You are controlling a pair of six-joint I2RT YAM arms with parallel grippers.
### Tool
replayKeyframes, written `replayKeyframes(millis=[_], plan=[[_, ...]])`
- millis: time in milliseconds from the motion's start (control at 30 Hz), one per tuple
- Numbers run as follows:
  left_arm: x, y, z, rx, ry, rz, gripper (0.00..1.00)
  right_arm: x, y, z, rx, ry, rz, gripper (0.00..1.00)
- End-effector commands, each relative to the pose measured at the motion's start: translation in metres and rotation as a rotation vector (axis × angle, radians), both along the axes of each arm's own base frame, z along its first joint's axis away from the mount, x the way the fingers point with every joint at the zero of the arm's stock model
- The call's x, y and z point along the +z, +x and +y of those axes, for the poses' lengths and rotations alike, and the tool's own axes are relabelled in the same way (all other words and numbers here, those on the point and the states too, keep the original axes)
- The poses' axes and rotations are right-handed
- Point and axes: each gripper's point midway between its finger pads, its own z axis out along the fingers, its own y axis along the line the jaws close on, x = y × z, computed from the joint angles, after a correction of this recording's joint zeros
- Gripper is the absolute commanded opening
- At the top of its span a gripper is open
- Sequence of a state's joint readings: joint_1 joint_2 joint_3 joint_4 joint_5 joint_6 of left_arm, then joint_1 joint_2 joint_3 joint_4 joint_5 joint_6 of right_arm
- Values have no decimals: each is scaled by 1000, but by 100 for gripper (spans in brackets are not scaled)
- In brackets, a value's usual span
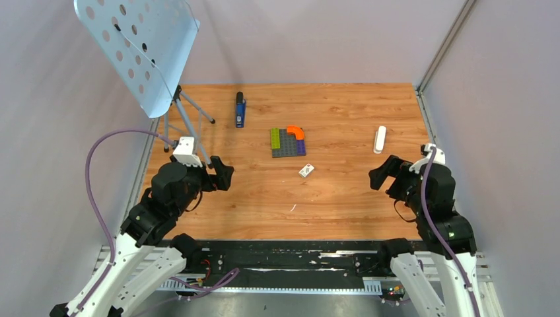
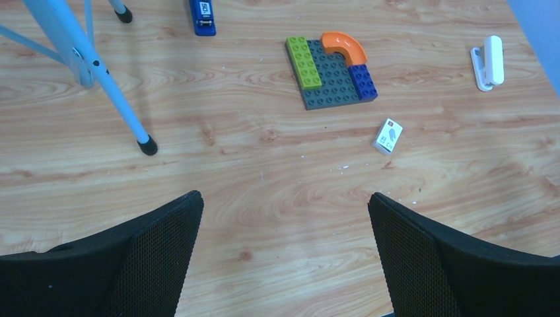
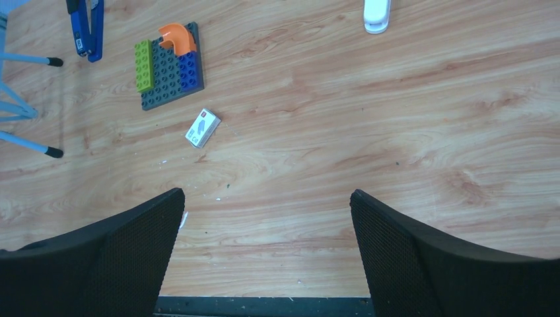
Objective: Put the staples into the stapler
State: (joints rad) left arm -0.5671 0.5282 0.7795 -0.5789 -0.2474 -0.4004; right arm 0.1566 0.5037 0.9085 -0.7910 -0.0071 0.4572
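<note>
Next, my right gripper goes outward and then down over the middle of the white stapler (image 1: 380, 139), since it lies beyond and below my open fingers.
The blue stapler (image 1: 240, 110) with a black top end lies at the far middle-left of the table. It also shows in the left wrist view (image 2: 202, 16) and the right wrist view (image 3: 86, 30). The small white staples box (image 1: 306, 170) lies near the table's middle, also seen by the left wrist (image 2: 387, 135) and the right wrist (image 3: 202, 127). No grey staple strip shows. My left gripper (image 1: 224, 175) (image 2: 284, 196) is open and empty at the near left. My right gripper (image 1: 383, 175) (image 3: 267, 192) is open and empty at the near right. Both are well short of the box.
A multicoloured block plate (image 1: 288, 141) lies just beyond the box. A white stapler lies at the far right. A light-blue perforated panel on a tripod (image 1: 139, 46) stands at the far left, its legs near my left arm. A tiny pale sliver (image 1: 291, 208) lies near the front.
</note>
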Motion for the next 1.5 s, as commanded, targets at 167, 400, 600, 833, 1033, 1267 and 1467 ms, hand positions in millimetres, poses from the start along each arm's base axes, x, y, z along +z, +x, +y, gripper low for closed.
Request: replayKeyframes(millis=[167,400,600,833,1033,1267,1467], plan=[[0,-6,-2,-42,29,7,100,-41,15,-24,-115,-97,59,99],[-9,-12,-5,-114,93,15,100,-42,80,-68,-240,-401,26,94],[-26,-15,-8,-144,119,48,100,-66,143,-66,-138,-473,164,73],[-30,-16,-8,-150,124,60,100,-103,211,-76,-97,-474,289,62],[-28,-17,-9,-157,113,44,100,-125,259,-92,-73,-431,344,72],[-29,-16,-9,-152,117,52,100,-164,285,-94,-9,-394,423,67],[-27,-16,-4,-132,116,40,100,-181,291,-99,-5,-403,465,54]])
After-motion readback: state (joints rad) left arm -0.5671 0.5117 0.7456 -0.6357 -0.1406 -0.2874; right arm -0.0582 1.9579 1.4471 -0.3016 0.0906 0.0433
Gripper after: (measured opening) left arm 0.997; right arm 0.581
